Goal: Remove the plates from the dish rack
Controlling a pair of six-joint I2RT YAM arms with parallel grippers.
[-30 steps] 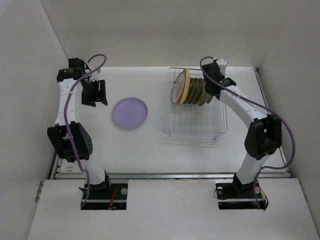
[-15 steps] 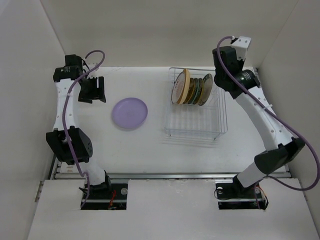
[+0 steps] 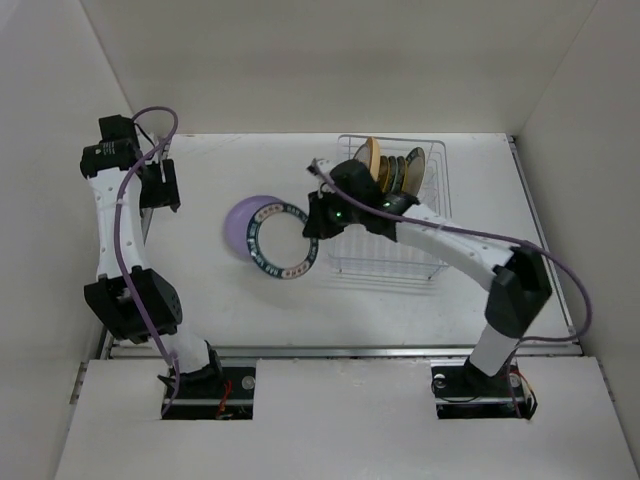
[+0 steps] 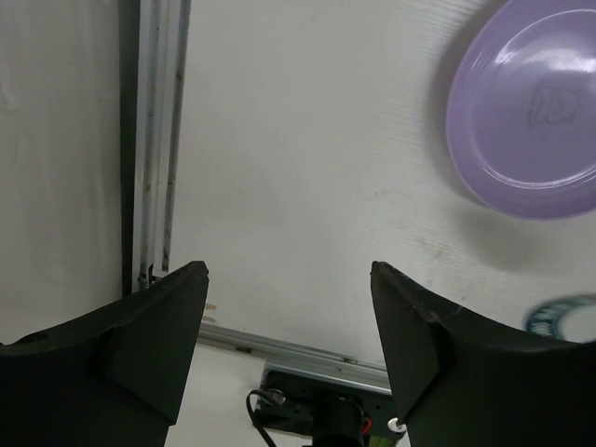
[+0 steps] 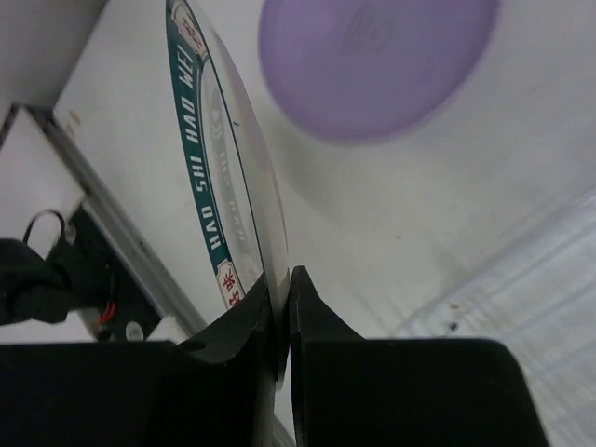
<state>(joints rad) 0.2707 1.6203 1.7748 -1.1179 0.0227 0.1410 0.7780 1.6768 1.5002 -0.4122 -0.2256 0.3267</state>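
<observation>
I will next move my right gripper back and down onto bare table on the near side of the lavender plate (image 3: pixel 243 222), because the held plate is still overlapping it.
My right gripper (image 3: pixel 316 222) is shut on the rim of a white plate with a dark teal patterned rim (image 3: pixel 283 242). It holds the plate above the table, left of the dish rack (image 3: pixel 392 262), and the plate overlaps the right edge of the lavender plate (image 3: pixel 243 222) lying on the table. In the right wrist view the fingers (image 5: pixel 282 300) pinch the teal-rimmed plate (image 5: pixel 198 158) edge-on, with the lavender plate (image 5: pixel 372 56) beyond. Several plates (image 3: pixel 388 172) stand upright at the rack's far end. My left gripper (image 3: pixel 160 187) is open and empty (image 4: pixel 289 279), left of the lavender plate (image 4: pixel 531 112).
White walls enclose the table on the left, back and right. A metal rail (image 4: pixel 154 140) runs along the table's left edge beside my left gripper. The near half of the wire rack holds no plates. A sliver of the teal-rimmed plate (image 4: pixel 563 315) shows in the left wrist view.
My right arm swung from above the rack's far right corner to the left and now holds the teal-rimmed plate out of the rack. My left arm drew back toward the left wall.
</observation>
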